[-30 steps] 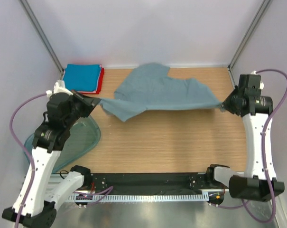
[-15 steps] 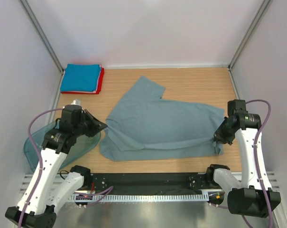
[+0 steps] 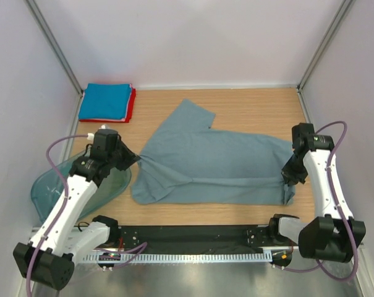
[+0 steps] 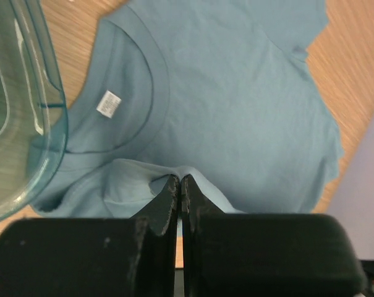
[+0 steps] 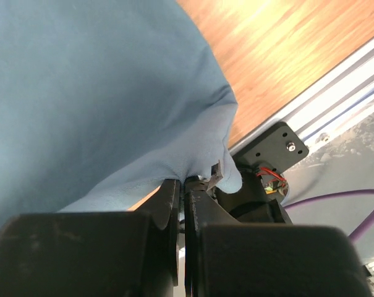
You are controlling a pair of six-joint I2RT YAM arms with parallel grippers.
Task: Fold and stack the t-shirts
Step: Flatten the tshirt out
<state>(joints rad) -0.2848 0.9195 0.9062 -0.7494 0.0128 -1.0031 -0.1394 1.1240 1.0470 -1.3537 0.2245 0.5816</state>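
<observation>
The near part of the shirt still spreads toward the black bar, so the right gripper should next carry the shirt's pinched edge outward toward the far side of the table and then open.
A dusty grey-blue t-shirt (image 3: 205, 167) lies spread across the middle of the wooden table, one sleeve pointing to the back. Its collar and white neck label (image 4: 108, 103) show in the left wrist view. My left gripper (image 3: 136, 160) is shut on a pinch of the shirt's left edge (image 4: 180, 173). My right gripper (image 3: 287, 183) is shut on the shirt's right edge (image 5: 193, 176), which bunches at the fingers. A bright blue folded t-shirt (image 3: 105, 101) lies on a red one (image 3: 131, 105) at the back left corner.
A translucent teal plastic tub (image 3: 81, 185) sits at the near left, under my left arm, and its rim (image 4: 47, 124) touches the shirt's shoulder. A black rail (image 3: 193, 235) runs along the table's near edge. White walls close the back and sides.
Both grippers have come down and toward the near edge with the shirt. It hung stretched between them a second ago and now lies flat on the table.
</observation>
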